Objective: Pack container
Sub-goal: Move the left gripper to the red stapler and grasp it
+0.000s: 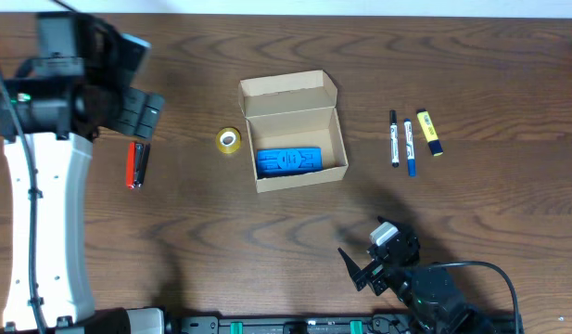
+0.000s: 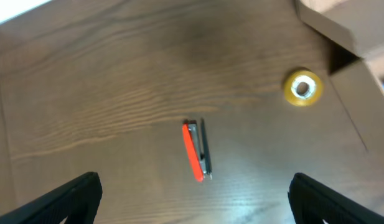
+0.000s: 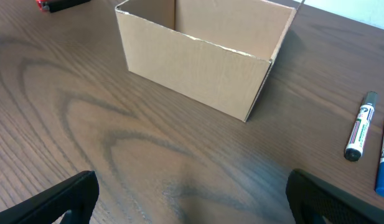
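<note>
My left gripper is open and its fingers are above the red and black item, which is lying flat, so next I should lower it past the item's long sides and close across its narrow middle (image 1: 137, 165) (image 2: 197, 150).
The container (image 1: 338, 143) is a tan cardboard box, open, flap lid tilted back, mid-table; a blue object (image 1: 288, 160) lies inside. It shows in the right wrist view (image 3: 198, 59) and partly in the left wrist view (image 2: 347, 25). A red and black item (image 1: 136, 164) lies left of it, under my left gripper (image 2: 192, 202), which is open and empty above the table; the item shows there too (image 2: 196, 150). A yellow tape roll (image 1: 229, 140) sits beside the box's left wall. My right gripper (image 3: 190, 199) is open and empty near the front edge.
Right of the box lie a black marker (image 1: 394, 137), a blue marker (image 1: 409, 147) and a yellow highlighter (image 1: 429, 133). The markers also show at the right edge of the right wrist view (image 3: 360, 127). The left arm's white body (image 1: 40, 223) stands at the far left.
</note>
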Robot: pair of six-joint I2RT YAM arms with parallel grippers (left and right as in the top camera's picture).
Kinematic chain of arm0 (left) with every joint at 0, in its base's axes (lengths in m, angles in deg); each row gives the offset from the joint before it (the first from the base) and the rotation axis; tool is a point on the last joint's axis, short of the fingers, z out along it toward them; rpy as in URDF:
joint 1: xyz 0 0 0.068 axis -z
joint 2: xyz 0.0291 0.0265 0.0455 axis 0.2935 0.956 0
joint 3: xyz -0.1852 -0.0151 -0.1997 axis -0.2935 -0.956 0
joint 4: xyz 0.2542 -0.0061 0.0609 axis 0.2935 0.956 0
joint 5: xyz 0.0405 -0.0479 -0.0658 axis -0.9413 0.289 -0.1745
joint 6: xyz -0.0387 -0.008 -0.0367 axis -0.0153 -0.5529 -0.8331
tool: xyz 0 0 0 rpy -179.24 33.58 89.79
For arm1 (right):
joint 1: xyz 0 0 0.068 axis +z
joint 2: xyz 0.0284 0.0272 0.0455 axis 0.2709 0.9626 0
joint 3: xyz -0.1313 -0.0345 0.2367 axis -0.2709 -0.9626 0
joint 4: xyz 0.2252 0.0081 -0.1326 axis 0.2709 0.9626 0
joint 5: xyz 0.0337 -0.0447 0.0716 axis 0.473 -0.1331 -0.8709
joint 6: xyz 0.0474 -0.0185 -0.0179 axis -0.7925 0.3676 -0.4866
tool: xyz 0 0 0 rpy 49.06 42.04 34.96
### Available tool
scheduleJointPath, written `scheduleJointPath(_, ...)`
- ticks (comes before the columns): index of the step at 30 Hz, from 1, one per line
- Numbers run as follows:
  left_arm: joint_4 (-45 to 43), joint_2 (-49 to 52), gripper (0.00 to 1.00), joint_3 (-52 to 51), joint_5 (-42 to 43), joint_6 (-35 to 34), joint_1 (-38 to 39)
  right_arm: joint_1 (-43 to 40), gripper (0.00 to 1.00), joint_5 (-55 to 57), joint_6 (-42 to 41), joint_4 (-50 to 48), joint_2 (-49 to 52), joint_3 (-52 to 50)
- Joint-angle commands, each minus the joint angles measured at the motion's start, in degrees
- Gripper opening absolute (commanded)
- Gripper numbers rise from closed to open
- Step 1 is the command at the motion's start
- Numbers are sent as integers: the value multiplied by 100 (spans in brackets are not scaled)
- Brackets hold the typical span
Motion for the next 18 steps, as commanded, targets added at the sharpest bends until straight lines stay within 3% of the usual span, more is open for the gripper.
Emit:
scheduleJointPath(1,-269,188,96,-280,474,-258,-369,81,99,13,76,4,-48,-15)
scheduleJointPath(10,-1086,601,97,-1598,828,-299,-573,81,99,13,76,4,-48,-15)
scheduleJointPath(18,-1569,1036,98,-2210,-177,-299,-562,81,99,13,76,4,-48,-15)
